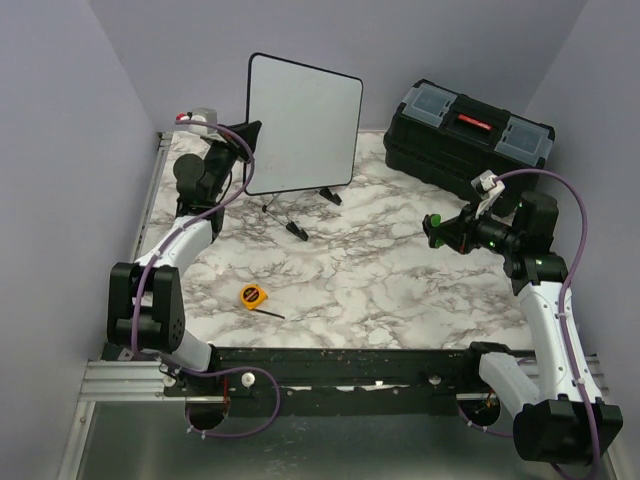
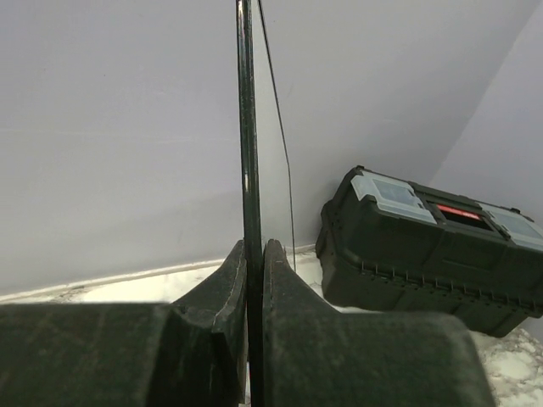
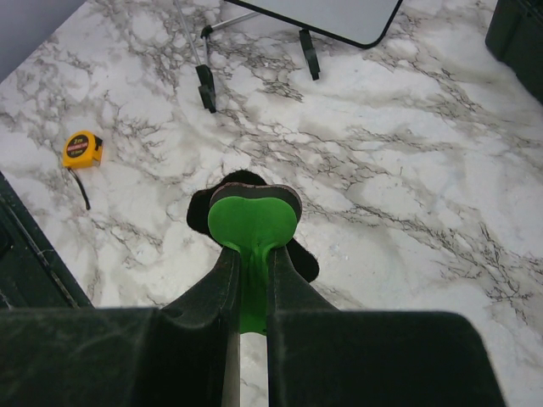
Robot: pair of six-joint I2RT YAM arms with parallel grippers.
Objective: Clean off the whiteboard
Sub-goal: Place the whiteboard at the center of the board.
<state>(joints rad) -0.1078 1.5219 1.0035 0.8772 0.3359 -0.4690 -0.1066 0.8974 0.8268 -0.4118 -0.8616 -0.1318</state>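
Observation:
The left gripper moves back and down next, seats the board at the easel stand's near foot (image 1: pixel 297 231), which its lower edge misses, then releases the board's rim.
The whiteboard (image 1: pixel 300 125) stands tilted at the back of the table, and its face looks blank white. My left gripper (image 1: pixel 248 135) is shut on its left rim. In the left wrist view the thin black rim (image 2: pixel 246 127) runs straight up from between the fingers of that gripper (image 2: pixel 254 254). My right gripper (image 1: pixel 440 232) hovers over the right half of the table, well apart from the board. It is shut on a green eraser (image 3: pixel 252 222) with a dark felt pad, which sticks out past the fingertips of the gripper (image 3: pixel 252 254). The board's lower corner (image 3: pixel 339 13) shows far ahead.
A silver metal-rod stand with black feet (image 1: pixel 295 228) sits under the board, its feet (image 3: pixel 205 85) on the marble top. A black toolbox (image 1: pixel 465 135) with a red handle stands at the back right. A yellow tape measure (image 1: pixel 253 295) lies near the front left.

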